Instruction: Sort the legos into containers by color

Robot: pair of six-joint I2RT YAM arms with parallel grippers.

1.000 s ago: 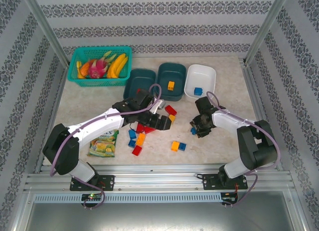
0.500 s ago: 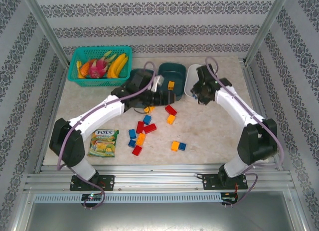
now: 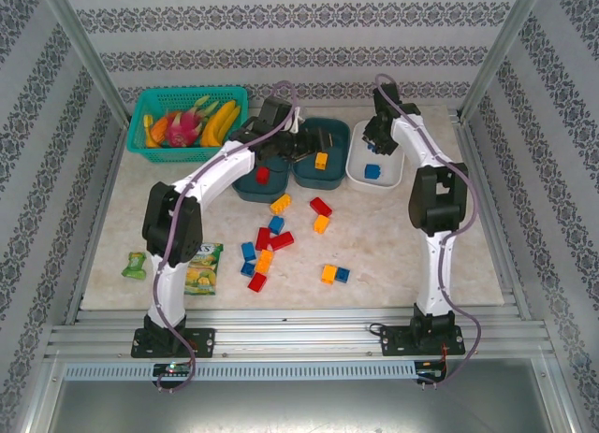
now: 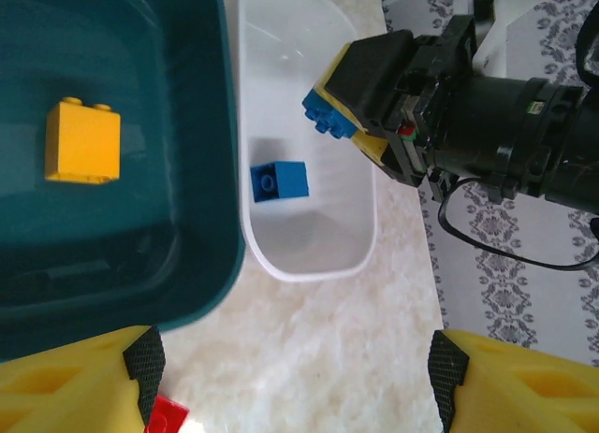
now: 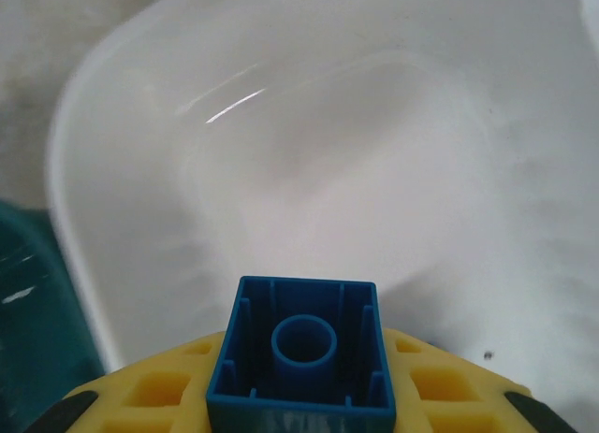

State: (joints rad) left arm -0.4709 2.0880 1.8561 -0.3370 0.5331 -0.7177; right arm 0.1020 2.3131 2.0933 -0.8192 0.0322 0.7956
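The white tub's bare bottom lies below the right gripper, so the robot will next lower that gripper into the white tub (image 3: 399, 158) and release the blue lego near the other blue one.
My right gripper (image 3: 378, 141) (image 5: 301, 400) hangs over the white tub (image 3: 399, 158) (image 5: 112, 124), shut on a blue lego (image 5: 301, 349) (image 4: 328, 115). Another blue lego (image 3: 372, 170) (image 4: 279, 180) lies inside that tub. My left gripper (image 3: 301, 151) (image 4: 295, 377) is open and empty, high over the table by the middle teal tub (image 3: 337, 134) (image 4: 187, 255), which holds an orange lego (image 3: 321, 160) (image 4: 82, 141). The left teal tub (image 3: 245, 186) holds a red lego (image 3: 262, 174). Several red, orange and blue legos (image 3: 265, 261) lie loose mid-table.
A bright teal basket (image 3: 140, 143) of fruit stands at the back left. A snack packet (image 3: 197, 267) and a small green packet (image 3: 137, 265) lie near the left front. Metal frame posts and patterned walls close in the table's sides and back.
The right arm carried the blue lego from mid-table up over the white tub. The left arm swung from the loose pile to the tubs, and a red lego now lies in the left teal tub.
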